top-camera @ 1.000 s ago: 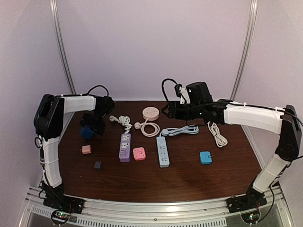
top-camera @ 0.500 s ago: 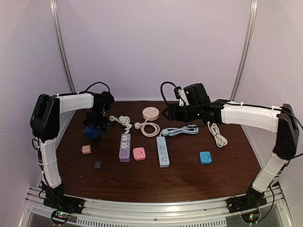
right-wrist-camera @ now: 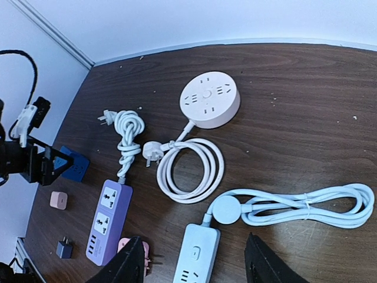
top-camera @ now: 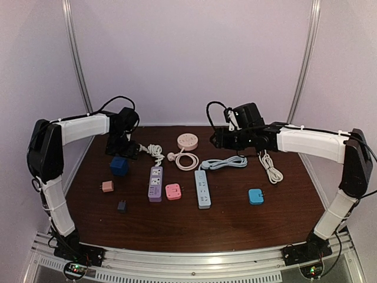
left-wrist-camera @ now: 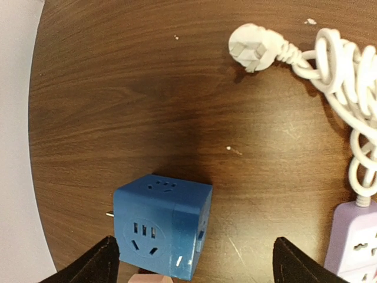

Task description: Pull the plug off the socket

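Observation:
My right gripper should next swing to the right in the top view, then go down, tilted level, onto the white plug, where the far end of the white cable leads.
A blue cube socket [top-camera: 119, 165] rests on the brown table [top-camera: 235, 224] at the back left. In the left wrist view the cube [left-wrist-camera: 162, 224] shows socket holes on two faces, a metal prong on its left side, and a slightly different blue section on its right. My left gripper [top-camera: 122, 147] hovers just behind and above it, open and empty [left-wrist-camera: 197, 265], one fingertip [left-wrist-camera: 100, 262] beside the cube. My right gripper [top-camera: 221, 139] is open and empty [right-wrist-camera: 194, 265] above the light blue power strip [right-wrist-camera: 197, 256].
A purple strip [top-camera: 155, 183] with white cord and plug [left-wrist-camera: 254, 48], a round pink socket [top-camera: 188, 141] with coiled cord, a pink square adapter [top-camera: 173, 191], a pink adapter [top-camera: 108, 186], a dark adapter [top-camera: 121, 206], a blue adapter [top-camera: 255, 196] and a white cable [top-camera: 270, 165] lie about.
The blue cube was between my left fingers and tilted; now it lies flat on the table, let go. My left gripper has drawn back and up. My right arm shifted slightly right.

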You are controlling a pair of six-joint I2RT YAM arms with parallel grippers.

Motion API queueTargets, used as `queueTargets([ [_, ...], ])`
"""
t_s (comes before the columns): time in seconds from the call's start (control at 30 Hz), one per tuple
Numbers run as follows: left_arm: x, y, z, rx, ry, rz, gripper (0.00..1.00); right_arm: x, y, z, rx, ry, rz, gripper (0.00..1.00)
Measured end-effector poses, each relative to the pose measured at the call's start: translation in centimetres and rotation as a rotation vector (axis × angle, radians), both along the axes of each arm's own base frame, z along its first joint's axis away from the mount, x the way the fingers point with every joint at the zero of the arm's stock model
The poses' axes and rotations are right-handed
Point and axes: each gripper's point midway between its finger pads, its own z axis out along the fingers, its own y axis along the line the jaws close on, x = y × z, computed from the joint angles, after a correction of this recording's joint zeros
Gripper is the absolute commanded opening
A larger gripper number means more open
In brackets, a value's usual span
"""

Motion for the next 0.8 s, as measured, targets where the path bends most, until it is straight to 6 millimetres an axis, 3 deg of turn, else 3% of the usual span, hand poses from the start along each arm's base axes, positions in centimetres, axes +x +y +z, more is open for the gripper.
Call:
queueTargets([
  [0.23,-0.4,-1.8,3.8,-0.146,-0.096,-0.033,0.92,3.0,-5.1,-0.7,-0.048,0.007,-0.129,0.59],
  [0.4,-1.8,-3.4,5.9,-0.243,-0.143,-0.072,0.92,6.6,-12.3,-0.9,-0.065,0.013,-0.292,0.59],
  [0.6,-3.7,-6.4,6.5,-0.306,-0.143,-0.151,0.92,9.8,-21.8,-1.0,-0.031,0.023,-0.482,0.60],
  [0.8,-5.1,-9.1,6.1,-0.351,-0.122,-0.206,0.92,11.5,-26.6,-1.4,0.043,0.025,-0.554,0.63],
])
